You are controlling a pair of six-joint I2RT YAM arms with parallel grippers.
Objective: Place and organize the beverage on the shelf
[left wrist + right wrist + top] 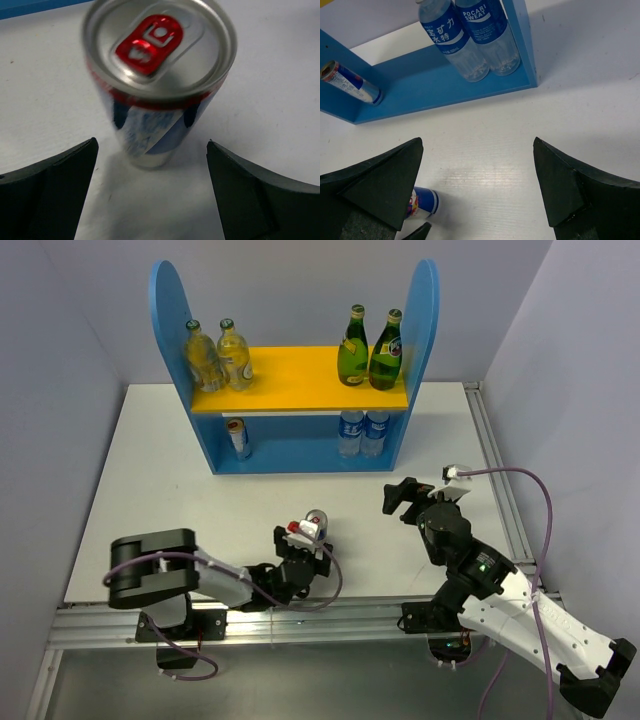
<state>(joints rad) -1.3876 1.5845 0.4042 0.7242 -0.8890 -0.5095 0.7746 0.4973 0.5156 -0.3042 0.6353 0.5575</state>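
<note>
The can is still beyond my left gripper's open fingers, so the gripper needs to slide outward until they are on either side of the can's body (319, 527) (154, 125).
A slim silver-blue-red can (316, 524) stands upright on the white table, with its red tab facing up in the left wrist view (159, 75). My left gripper (306, 543) (152, 150) is open, and the can's base sits level with the fingertips with a gap on each side. The blue shelf (300, 455) holds two pale-yellowish bottles (220, 358) and two dark green bottles (368, 350) on its yellow board. A second can (237, 438) stands on the lower level. My right gripper (402, 498) (477, 145) is open over bare table and holds nothing.
Two clear bottles with blue labels (362, 433) (470, 40) stand on the lower level at the right. The right wrist view also shows the shelved can (350, 82) and the table can (422, 202). A raised rail (495, 470) runs along the table's right edge.
</note>
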